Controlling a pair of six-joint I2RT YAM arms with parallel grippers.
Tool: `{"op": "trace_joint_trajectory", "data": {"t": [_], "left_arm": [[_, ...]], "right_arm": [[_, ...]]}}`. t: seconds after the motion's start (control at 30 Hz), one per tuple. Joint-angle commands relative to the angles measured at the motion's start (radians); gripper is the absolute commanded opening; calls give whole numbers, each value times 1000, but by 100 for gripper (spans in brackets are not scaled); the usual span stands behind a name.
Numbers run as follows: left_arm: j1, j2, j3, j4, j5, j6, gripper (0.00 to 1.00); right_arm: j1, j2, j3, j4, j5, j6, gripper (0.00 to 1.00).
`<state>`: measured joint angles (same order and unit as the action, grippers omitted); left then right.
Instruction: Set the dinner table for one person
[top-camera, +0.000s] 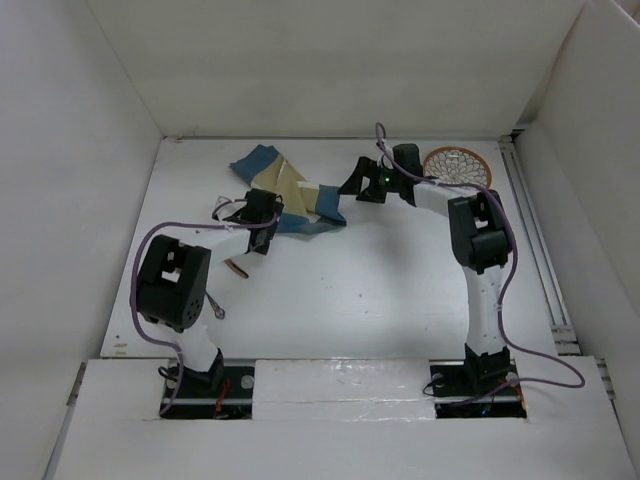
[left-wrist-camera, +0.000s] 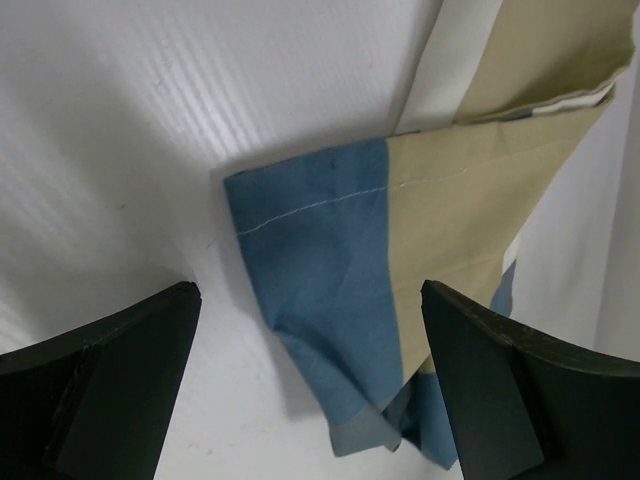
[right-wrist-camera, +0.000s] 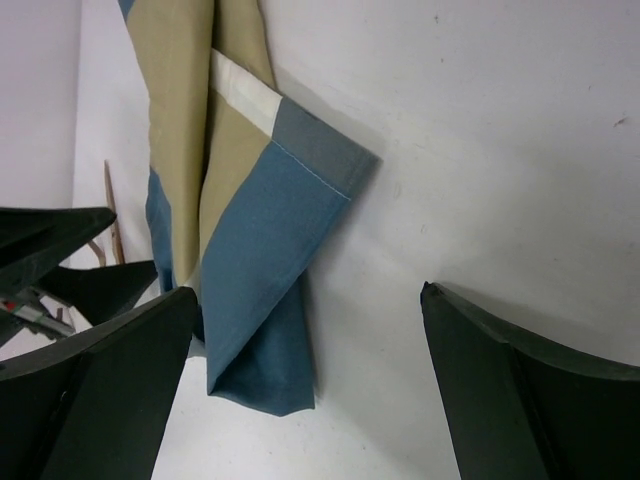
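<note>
My left gripper lowers slightly next, then closes to get around the placemat's blue corner just below it, since the open fingertips already straddle that fold.
A crumpled blue-and-beige cloth placemat (top-camera: 287, 188) lies folded over itself on the back part of the white dinner table (top-camera: 350, 290). My left gripper (top-camera: 262, 212) hangs open over the cloth's near-left end. In the left wrist view a folded blue corner (left-wrist-camera: 335, 300) lies between the wide-apart fingers (left-wrist-camera: 510, 390), gripper (left-wrist-camera: 310, 400) untouched by it. My right gripper (top-camera: 355, 183) stands open at the cloth's right end. There, a blue fold (right-wrist-camera: 255, 300) lies near the left finger (right-wrist-camera: 110, 390), and the gripper (right-wrist-camera: 310, 400) holds nothing.
A round woven mat (top-camera: 458, 165) lies at the back right, behind the right arm. A thin brown curved piece (top-camera: 237, 268) shows on the table under the left arm. White walls enclose the table on three sides. The left gripper's tips (right-wrist-camera: 60, 260) appear at the left in the right wrist view.
</note>
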<state>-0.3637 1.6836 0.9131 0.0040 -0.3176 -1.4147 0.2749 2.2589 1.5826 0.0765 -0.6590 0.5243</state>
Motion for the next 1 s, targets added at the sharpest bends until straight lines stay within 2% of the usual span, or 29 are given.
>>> {"op": "trace_joint_trajectory", "data": {"t": [0.0,0.07,0.2,0.37,0.4,0.47,0.57,0.97], "left_arm": [[11,57,16,-24,-34,-40,91],[2,68,26,-24,-55,-49,88],[2,77,50,-76,-55,-81,67],[-7,88,50,-87,-55,-90,17],[-7,88,50,-87,-55,-90,14],[-7,97,59,-98,-55,-90,11],[-7,97,59,-98,-55,-99,0],[-7,48,59,-127,-83,-61,0]], "right_arm": [[-9,2,37,75,-53,5,100],[-9,2,37,85,-63,14,100],[-9,2,37,85,-64,14,100],[-19,24,68,85,-94,36,100],[-19,34,68,85,-94,45,100],[-19,34,77,85,-94,45,100],[-19,34,86,85,-94,45,100],[1,106,178,72,-111,86,100]]}}
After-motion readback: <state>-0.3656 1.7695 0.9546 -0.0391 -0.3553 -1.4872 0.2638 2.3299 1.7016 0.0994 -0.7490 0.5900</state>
